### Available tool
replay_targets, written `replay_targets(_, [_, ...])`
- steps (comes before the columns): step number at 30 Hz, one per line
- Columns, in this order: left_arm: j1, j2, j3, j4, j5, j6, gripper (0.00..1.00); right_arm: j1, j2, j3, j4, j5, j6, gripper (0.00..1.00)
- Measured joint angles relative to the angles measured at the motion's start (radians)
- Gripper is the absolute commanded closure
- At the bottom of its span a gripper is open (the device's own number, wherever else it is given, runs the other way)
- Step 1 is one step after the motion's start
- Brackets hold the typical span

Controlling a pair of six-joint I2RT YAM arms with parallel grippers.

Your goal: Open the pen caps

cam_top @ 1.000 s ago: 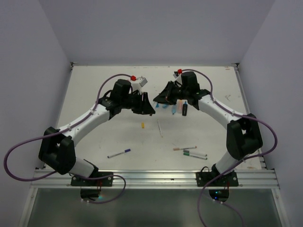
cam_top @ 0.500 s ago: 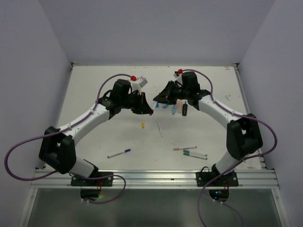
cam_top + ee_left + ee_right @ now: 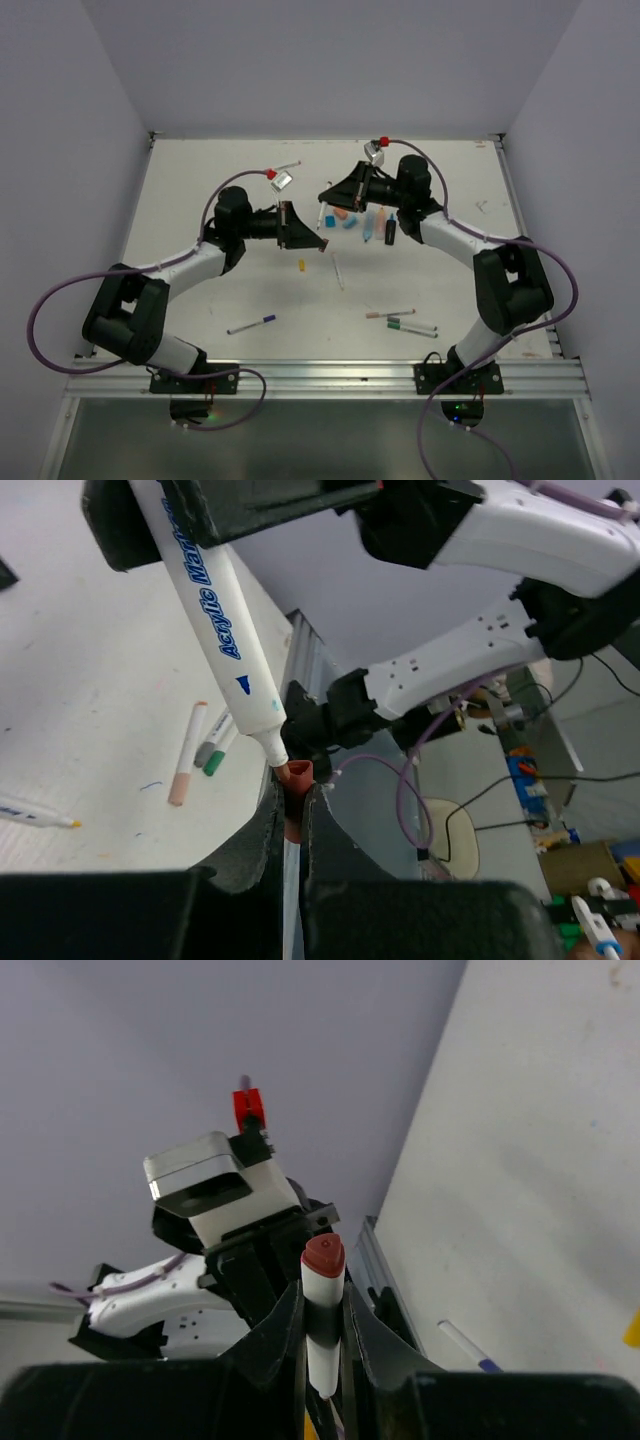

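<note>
The marker's tip is bare, so the robot's left gripper should next pull off the marker (image 3: 320, 216), tilt down and lower to the table beside the loose yellow cap (image 3: 301, 265).
My left gripper (image 3: 293, 792) is shut on a small red pen cap (image 3: 296, 776). My right gripper (image 3: 323, 1295) is shut on a white marker barrel (image 3: 322, 1335) with a red end plug (image 3: 323, 1253). In the left wrist view the barrel (image 3: 215, 630) slants down from the top, and its bare tip (image 3: 279, 765) rests at the cap's open mouth. In the top view the marker (image 3: 320, 216) hangs between the right gripper (image 3: 323, 196) and the left gripper (image 3: 322, 246), above the table's middle. A loose yellow cap (image 3: 301, 265) lies on the table below them.
Blue and orange highlighters (image 3: 349, 221) and a dark one (image 3: 391, 232) lie under the right arm. A thin white pen (image 3: 337, 270) lies mid-table and a purple-capped pen (image 3: 250, 324) front left. Pink-, grey- and green-capped pens (image 3: 403, 321) lie front right. Walls close three sides.
Both wrists have swung and turned. The left gripper drew back toward the left and the right gripper rose and shifted left. The white marker now shows between them, its tip out of the red cap.
</note>
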State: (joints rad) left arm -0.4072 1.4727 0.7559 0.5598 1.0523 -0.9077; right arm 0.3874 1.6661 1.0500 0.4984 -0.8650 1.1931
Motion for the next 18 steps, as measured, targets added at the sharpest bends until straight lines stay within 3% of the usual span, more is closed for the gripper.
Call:
replay_targets(3, [0.004,0.0,-0.014,0.133,0.078,-0.079,1.0,0.007,0.003,-0.01,0.158,-0.022,0.085,1.0])
replay_targets(6, [0.015,-0.007,0.003,0.067,0.097,-0.01,1.0,0.008,0.0,0.003,0.113,-0.016,0.049,1.0])
replay_targets(8, [0.02,-0.006,0.067,-0.14,0.049,0.107,1.0,0.006,-0.005,0.051,-0.075,0.029,-0.07,1.0])
replay_targets(12, [0.029,-0.004,0.2,-0.534,-0.204,0.33,1.0,0.005,-0.003,0.241,-0.571,0.198,-0.333,1.0])
replay_targets(18, [0.045,0.016,0.153,-0.769,-0.512,0.415,1.0,0.004,-0.002,0.314,-0.982,0.387,-0.598,1.0])
